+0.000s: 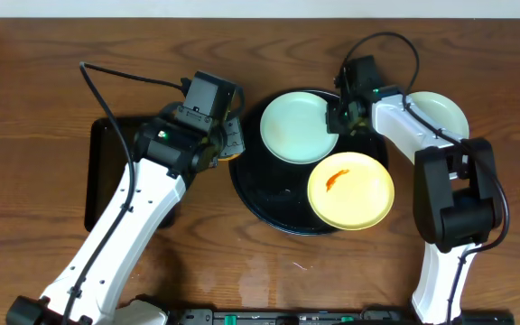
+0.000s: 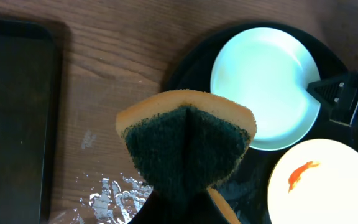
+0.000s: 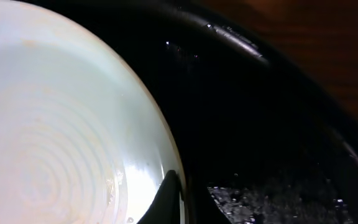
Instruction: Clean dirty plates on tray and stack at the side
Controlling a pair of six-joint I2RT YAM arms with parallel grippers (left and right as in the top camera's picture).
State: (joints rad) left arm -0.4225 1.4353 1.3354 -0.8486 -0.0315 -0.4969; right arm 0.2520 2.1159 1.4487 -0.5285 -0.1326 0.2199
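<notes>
The clean blue plate goes up in my right gripper over the third pale plate (image 1: 446, 112) on the gripper's right in the overhead view next. Then it comes down and is released.
The round black tray (image 1: 269, 194) holds a clean-looking pale blue plate (image 1: 298, 126) at its upper left and a pale yellow plate (image 1: 351, 190) with an orange smear (image 2: 303, 173) at its lower right. My right gripper (image 1: 341, 116) is shut on the blue plate's right rim; one dark finger (image 3: 166, 202) lies on top of the plate (image 3: 55, 124). Left of the tray, my left gripper (image 1: 227, 137) is shut on a folded sponge (image 2: 185, 140), dark green scouring side out. A third pale plate (image 1: 442, 110) rests on the table right of the tray, partly under my right arm.
A black rectangular tray (image 1: 106, 171) lies at the left, under my left arm. Wet shiny marks (image 2: 114, 193) spot the wooden table between it and the round tray. The round tray's floor (image 3: 260, 124) shows wet specks near the gripper.
</notes>
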